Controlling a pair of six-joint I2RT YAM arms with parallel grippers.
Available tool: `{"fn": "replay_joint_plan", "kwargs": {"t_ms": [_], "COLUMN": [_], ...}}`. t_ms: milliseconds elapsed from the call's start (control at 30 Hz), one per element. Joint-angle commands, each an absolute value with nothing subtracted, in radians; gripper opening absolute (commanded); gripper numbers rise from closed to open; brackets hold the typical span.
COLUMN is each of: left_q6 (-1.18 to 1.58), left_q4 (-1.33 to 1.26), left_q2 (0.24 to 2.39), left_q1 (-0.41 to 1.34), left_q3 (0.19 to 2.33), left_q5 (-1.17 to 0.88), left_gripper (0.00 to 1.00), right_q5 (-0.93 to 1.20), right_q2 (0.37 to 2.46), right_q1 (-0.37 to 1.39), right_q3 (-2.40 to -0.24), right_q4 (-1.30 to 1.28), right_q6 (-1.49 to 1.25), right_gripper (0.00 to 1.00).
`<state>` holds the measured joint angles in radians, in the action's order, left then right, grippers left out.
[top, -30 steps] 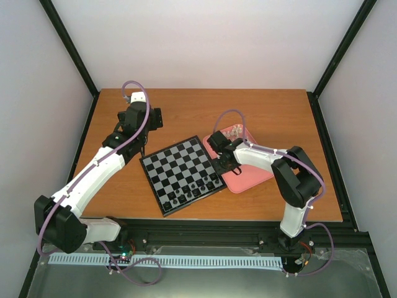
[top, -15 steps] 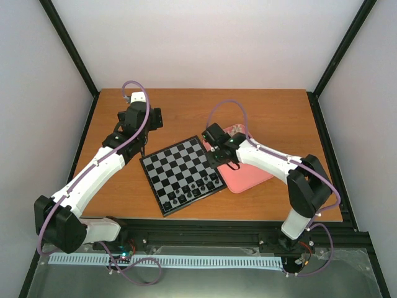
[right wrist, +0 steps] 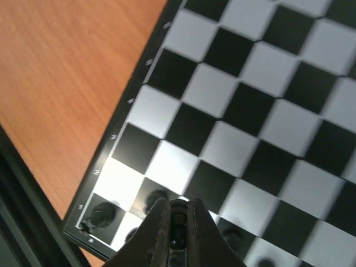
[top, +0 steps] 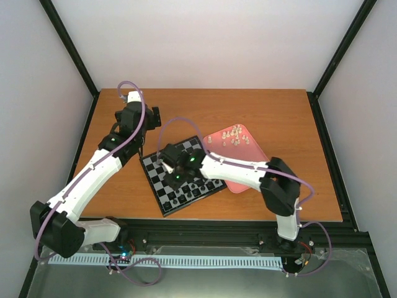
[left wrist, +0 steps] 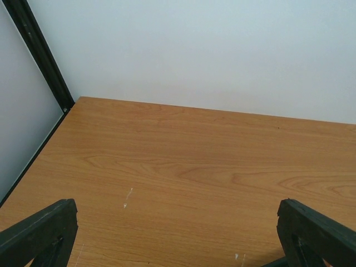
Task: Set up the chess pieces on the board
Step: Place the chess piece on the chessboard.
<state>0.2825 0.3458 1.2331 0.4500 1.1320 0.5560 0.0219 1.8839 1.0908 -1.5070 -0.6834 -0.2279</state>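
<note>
My right gripper is not yet above the empty white square (top: 165, 198) beside the corner piece, and the square is to the left of my fingers in the wrist view, so my right gripper will move across and down toward it next.
The board (top: 162, 162) lies in the middle of the table, with black chess pieces (top: 197, 189) standing along its near rows. Cream-white pieces (top: 231, 135) lie in the pink tray (top: 243, 177) to its right. My right gripper (top: 176, 185) hangs over the board's near left part. In the right wrist view its fingers (right wrist: 160, 228) are shut on a small black piece (right wrist: 179, 221) just above the squares (right wrist: 222, 89). Other black pieces (right wrist: 103, 213) stand near the corner. My left gripper (left wrist: 178, 247) is open over bare wood behind the board, holding nothing.
The orange-brown table (top: 279, 112) is enclosed by white walls with black frame posts (top: 68, 49). The right arm (top: 236, 174) stretches across the board's right half from the near right. The left arm (top: 93, 174) runs along the table's left side.
My right arm has swung from the pink tray's edge leftwards across the board to its near left part, jaws staying shut. The left arm shifted only slightly.
</note>
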Motion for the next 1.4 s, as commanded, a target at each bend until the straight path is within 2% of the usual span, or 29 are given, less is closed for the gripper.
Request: {"fn": "replay_joint_plan", "kwargs": {"t_ms": [0, 567, 1367], "left_q6": [0.284, 0.28, 0.279], "left_q4": [0.35, 0.345, 0.335], "left_q2": [1.195, 1.177, 1.187], "left_q1": [0.459, 0.459, 0.459], "left_q3": [1.161, 1.144, 1.138], "left_q5": [0.556, 0.551, 0.557], "left_gripper": [1.0, 1.0, 1.0], "right_q5": [0.085, 0.137, 0.084], "right_q2": [1.957, 2.108, 2.152], "right_q1": [1.147, 1.218, 1.203], "right_q3": [-1.581, -1.671, -1.666], "right_q4": [-0.681, -0.71, -0.706], "right_q6": [-0.206, -0.201, -0.201], "right_gripper": [0.03, 0.03, 0.04]}}
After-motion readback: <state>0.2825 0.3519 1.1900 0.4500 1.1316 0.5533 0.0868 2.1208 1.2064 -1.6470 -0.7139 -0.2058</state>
